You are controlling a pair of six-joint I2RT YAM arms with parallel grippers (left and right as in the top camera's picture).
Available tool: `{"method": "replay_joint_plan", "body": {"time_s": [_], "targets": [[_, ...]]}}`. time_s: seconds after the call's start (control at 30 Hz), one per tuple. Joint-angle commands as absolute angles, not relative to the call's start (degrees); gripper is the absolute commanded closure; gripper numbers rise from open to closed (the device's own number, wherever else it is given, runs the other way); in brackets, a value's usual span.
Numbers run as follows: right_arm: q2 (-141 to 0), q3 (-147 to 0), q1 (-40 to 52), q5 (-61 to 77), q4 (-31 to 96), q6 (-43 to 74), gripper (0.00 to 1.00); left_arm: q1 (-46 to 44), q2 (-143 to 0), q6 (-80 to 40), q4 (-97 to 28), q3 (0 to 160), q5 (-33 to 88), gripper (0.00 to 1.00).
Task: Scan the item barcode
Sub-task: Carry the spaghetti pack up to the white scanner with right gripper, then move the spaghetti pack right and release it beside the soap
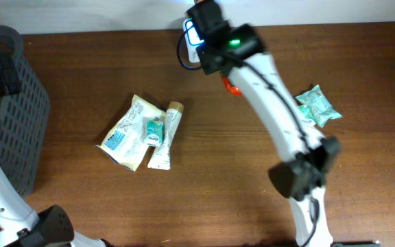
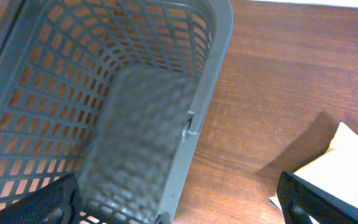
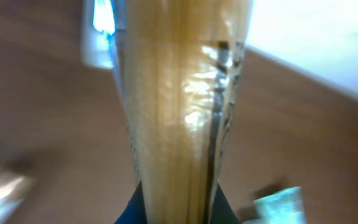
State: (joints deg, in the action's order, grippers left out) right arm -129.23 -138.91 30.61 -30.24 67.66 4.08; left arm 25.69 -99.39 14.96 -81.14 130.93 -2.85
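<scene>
Next, the right gripper turns toward the lit scanner, then swings the packet across and down beside the teal packets, where the table is empty.
My right gripper [image 3: 176,208] is shut on a glossy tan packet [image 3: 179,93], which fills the middle of the right wrist view and stands up between the dark fingers. Past the packet, at the upper left, a white scanner with a blue light [image 3: 99,28] is blurred. From overhead the right arm reaches to the table's far edge over that scanner [image 1: 193,36], and the arm hides the packet. My left gripper [image 2: 176,211] hangs open over the right rim of a grey basket [image 2: 219,56], nothing between its fingers.
A pale yellow packet [image 1: 130,130], a small teal item [image 1: 155,130] and a cream tube [image 1: 164,140] lie together left of centre. Teal packets [image 1: 319,106] lie at the right. The grey basket [image 1: 12,116] stands at the left edge. Something small and orange [image 1: 232,88] shows under the right arm.
</scene>
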Motion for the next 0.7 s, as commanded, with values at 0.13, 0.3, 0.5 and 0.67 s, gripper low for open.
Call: {"method": "replay_joint_plan", "body": {"time_s": [0.13, 0.3, 0.5, 0.67], "targets": [[-146.1, -140.9, 31.0, -71.7, 29.7, -22.7, 0.96, 26.0, -99.4, 14.2, -81.1, 131.0, -2.6, 0.01], [-152.2, -140.9, 30.7, -73.8, 22.9, -27.0, 0.96, 26.0, -99.4, 14.2, -81.1, 131.0, -2.6, 0.01], [-152.4, -140.5, 30.7, -73.3, 22.1, -27.0, 0.96, 26.0, -99.4, 14.2, -81.1, 131.0, -2.6, 0.01], [-152.4, -140.5, 30.7, -73.4, 22.1, -27.0, 0.96, 26.0, -99.4, 14.2, -81.1, 131.0, -2.6, 0.01]]}}
